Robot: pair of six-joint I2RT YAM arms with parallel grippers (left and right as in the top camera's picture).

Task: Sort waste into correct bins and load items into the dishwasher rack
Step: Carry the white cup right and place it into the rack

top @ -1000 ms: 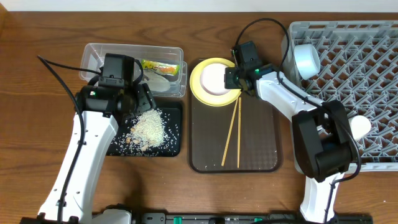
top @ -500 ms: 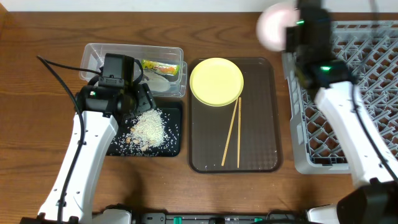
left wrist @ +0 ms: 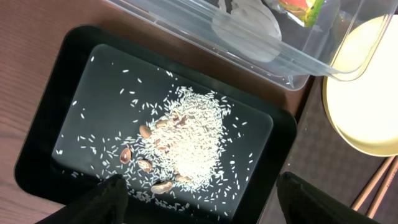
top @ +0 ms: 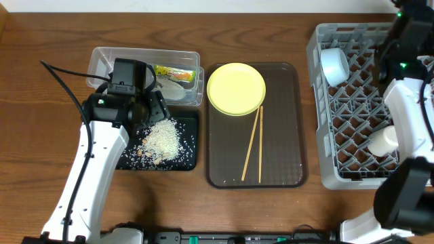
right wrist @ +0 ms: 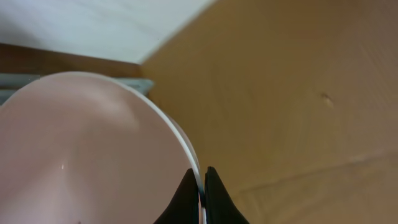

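The free slots beside the light-blue bowl are below and to the left in the overhead view. My right gripper should move that way next, go down and let go of the white bowl's rim.
My right gripper (right wrist: 200,186) is shut on the rim of the white bowl (right wrist: 81,155). In the overhead view it (top: 401,20) is at the far edge of the grey dishwasher rack (top: 359,169), and the bowl is hidden there. The rack holds the light-blue bowl (top: 333,65) and the white cup (top: 382,141). The yellow plate (top: 236,89) and two chopsticks (top: 254,146) lie on the brown tray (top: 285,169). My left gripper (left wrist: 199,208) is open and empty over the black tray (left wrist: 68,74) of rice (left wrist: 193,143). The clear tub (top: 108,57) holds the green wrapper (top: 173,71) and the clear wrapper (top: 178,85).
A few brown nuts (left wrist: 146,165) lie among the rice. The left arm's cable (top: 64,78) runs across the table at the left. A white wall and the wooden table top show beyond the rack in the right wrist view.
My right gripper lifted the white bowl off the yellow plate and carried it right, to the far edge of the rack. The left arm has not moved.
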